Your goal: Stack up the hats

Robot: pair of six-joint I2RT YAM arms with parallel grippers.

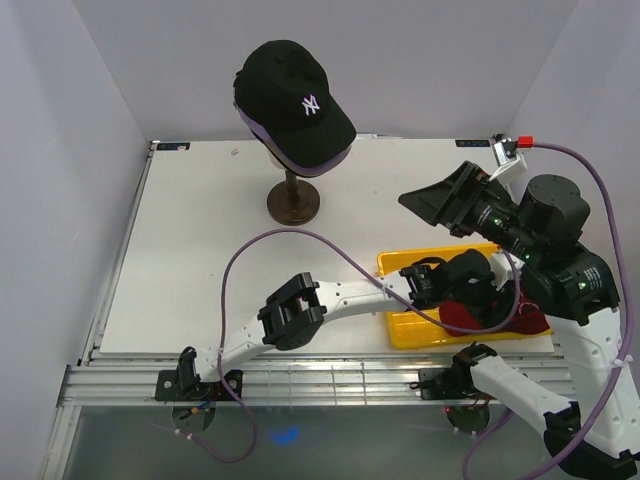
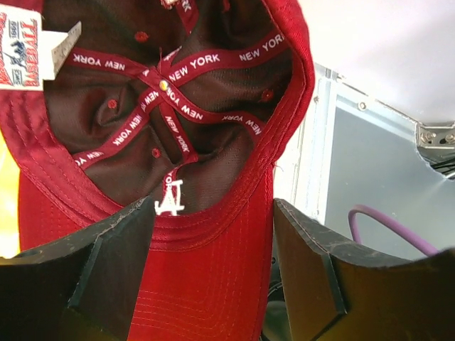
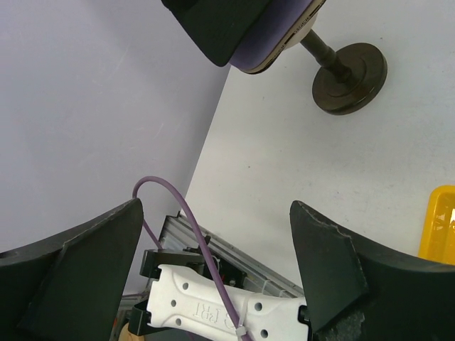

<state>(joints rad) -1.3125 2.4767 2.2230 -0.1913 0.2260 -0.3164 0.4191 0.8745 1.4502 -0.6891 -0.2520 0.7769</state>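
I should keep my left gripper low in the tray next and close it on the red cap brim's side edge beside the cap's top, because that edge is between its fingers.
A black NY cap sits on top of a lavender cap on the mannequin head at the back; both show in the right wrist view, the black brim over the lavender. A red cap lies upside down in the yellow tray. My left gripper is open, low in the tray, with the red cap's brim between its fingers. My right gripper is open and empty, raised above the tray. The other caps are out of the left wrist view.
The mannequin's dark wooden stand stands on the white table at the back middle, also in the right wrist view. The tray's corner shows at the right. A purple cable loops over the table. White walls enclose the workspace.
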